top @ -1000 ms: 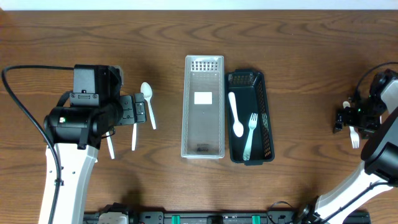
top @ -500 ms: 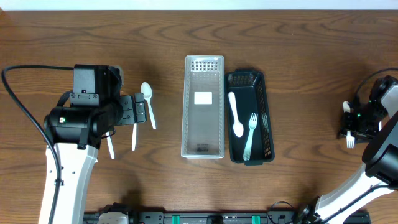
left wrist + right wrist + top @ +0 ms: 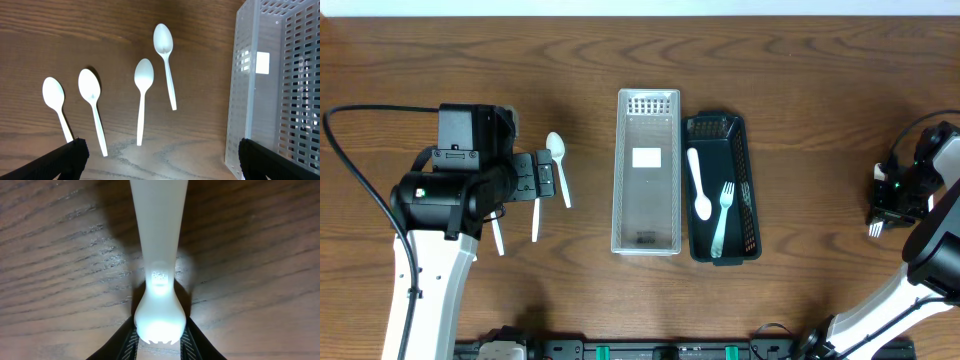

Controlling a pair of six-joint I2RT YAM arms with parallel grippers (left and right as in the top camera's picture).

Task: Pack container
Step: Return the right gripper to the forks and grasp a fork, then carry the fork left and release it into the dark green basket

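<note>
My right gripper will next lift the fork, carry it across and down into the black container, then let go of it. The black container stands to the gripper's left in the overhead view.
A clear slotted container (image 3: 619,170) and a black slotted container (image 3: 752,190) stand side by side mid-table. The black one holds a white spoon (image 3: 698,185) and a white fork (image 3: 722,218). Several white spoons (image 3: 142,95) lie on the wood left of the clear container (image 3: 250,90), under my left gripper (image 3: 160,162), which hangs open above them (image 3: 545,178). At the far right my right gripper (image 3: 882,215) is low over the table. Its jaws press both sides of the head of a white fork (image 3: 159,255), handle pointing away from the right gripper (image 3: 159,340).
The left arm's body (image 3: 450,195) covers part of the spoons in the overhead view. The table's near edge with a black rail (image 3: 640,350) runs along the bottom. Bare wood lies between the containers and the right gripper.
My right gripper has dropped slightly toward the near edge and closed its jaws on the white fork's head. The left arm and the spoons have not moved.
</note>
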